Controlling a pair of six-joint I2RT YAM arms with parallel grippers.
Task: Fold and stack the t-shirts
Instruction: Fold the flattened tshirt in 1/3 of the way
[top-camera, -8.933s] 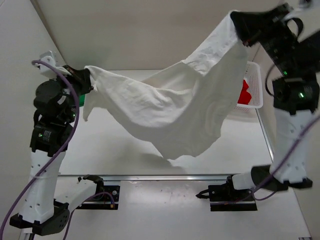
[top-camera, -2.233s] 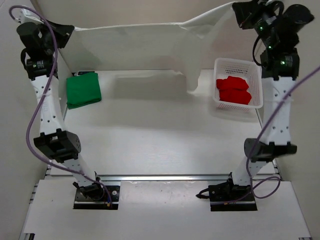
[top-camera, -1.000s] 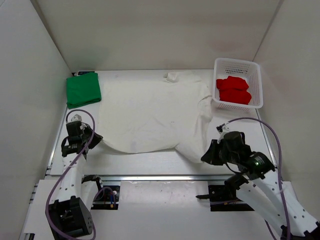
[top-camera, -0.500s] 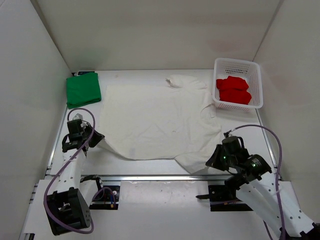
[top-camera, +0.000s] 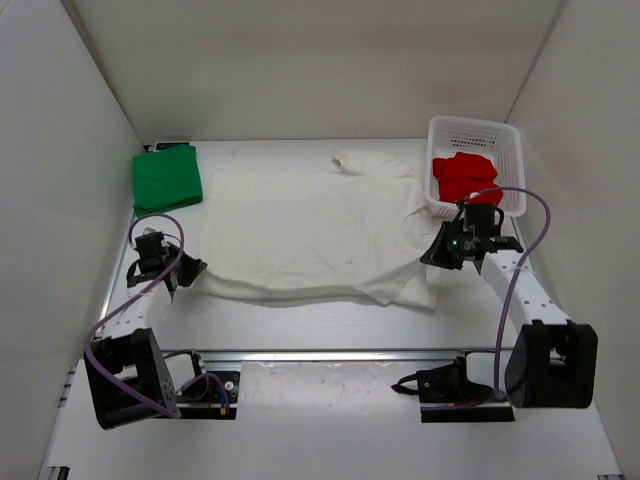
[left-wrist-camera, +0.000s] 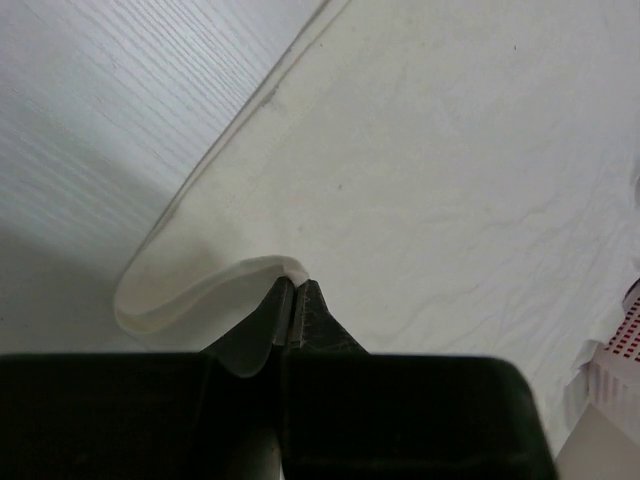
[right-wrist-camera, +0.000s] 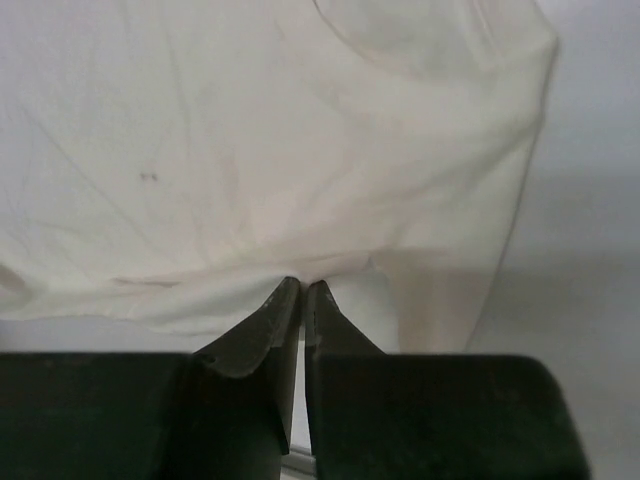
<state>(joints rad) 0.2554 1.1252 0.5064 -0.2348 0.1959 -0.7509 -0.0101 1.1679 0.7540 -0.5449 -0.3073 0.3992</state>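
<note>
The shirt's near edge is still curling, and flat cloth along the shirt's side (top-camera: 211, 245) (left-wrist-camera: 302, 166) lies outward, so my left gripper will next bring the fold outward onto that cloth and let go.
The off-white t-shirt (top-camera: 300, 220) lies spread on the table, its near edge doubled over in a loose fold. My left gripper (top-camera: 186, 270) is low at the shirt's left near corner, shut on a curled fold of the cloth (left-wrist-camera: 240, 275). My right gripper (top-camera: 437, 252) is at the shirt's right near side, just in front of the basket, and is shut on the cloth's edge (right-wrist-camera: 330, 262). In both wrist views the jaws are pressed together with cloth at the tips. A green t-shirt (top-camera: 167, 178) lies folded at the far left. A red t-shirt (top-camera: 465, 176) sits crumpled in the basket.
The white mesh basket (top-camera: 476, 123) stands at the far right corner, close behind my right wrist. White walls close in the table on the left, back and right. A metal rail (top-camera: 320, 352) runs along the near edge in front of the arm bases.
My right gripper has swung from the near right corner towards the basket, drawing the shirt's near right edge up over itself. The left gripper has come down from high in the air and hardly moved since.
</note>
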